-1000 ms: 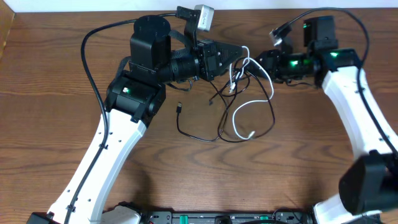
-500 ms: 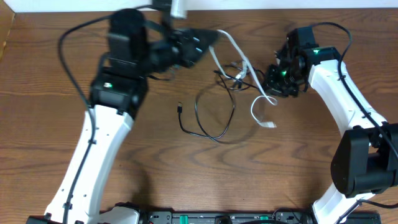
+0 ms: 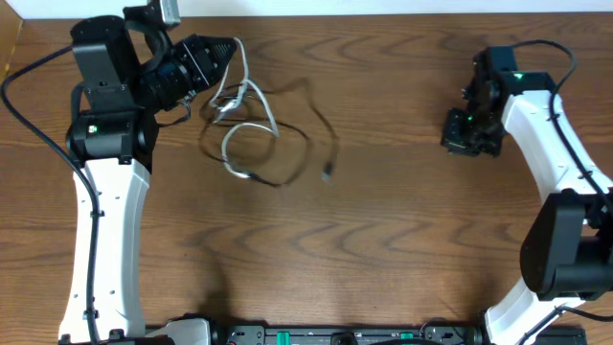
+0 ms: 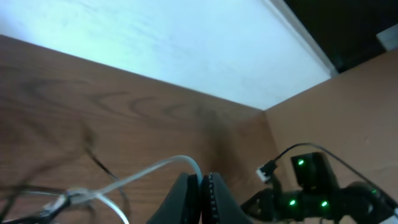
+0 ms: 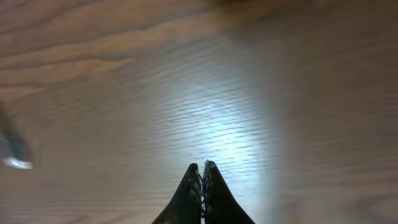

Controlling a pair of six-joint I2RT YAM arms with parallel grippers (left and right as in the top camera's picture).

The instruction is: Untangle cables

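The left gripper will bring its cables toward the right gripper, which is empty and far off, and let them go over the bare wood between both arms.
My left gripper [image 3: 230,48] at the back left is shut on the white cable [image 3: 251,103], which hangs from it in loops down to the table. In the left wrist view the white cable [image 4: 140,178] runs out to the left from the closed gripper [image 4: 200,182]. The black cable [image 3: 308,123] is looped through the white one and trails to the right, ending in a small plug [image 3: 328,175]. My right gripper [image 3: 458,134] is far to the right, apart from both cables. In the right wrist view it [image 5: 202,168] is shut and empty over bare wood.
The wooden table [image 3: 383,240] ends at a white wall at the back. The right arm with green lights [image 4: 314,190] shows in the left wrist view. A blurred pale shape [image 5: 11,155] lies at the left edge of the right wrist view.
My left arm has swung left and dragged both cables with it, from the table's middle to the back left. My right gripper has pulled back to the right, away from the cables.
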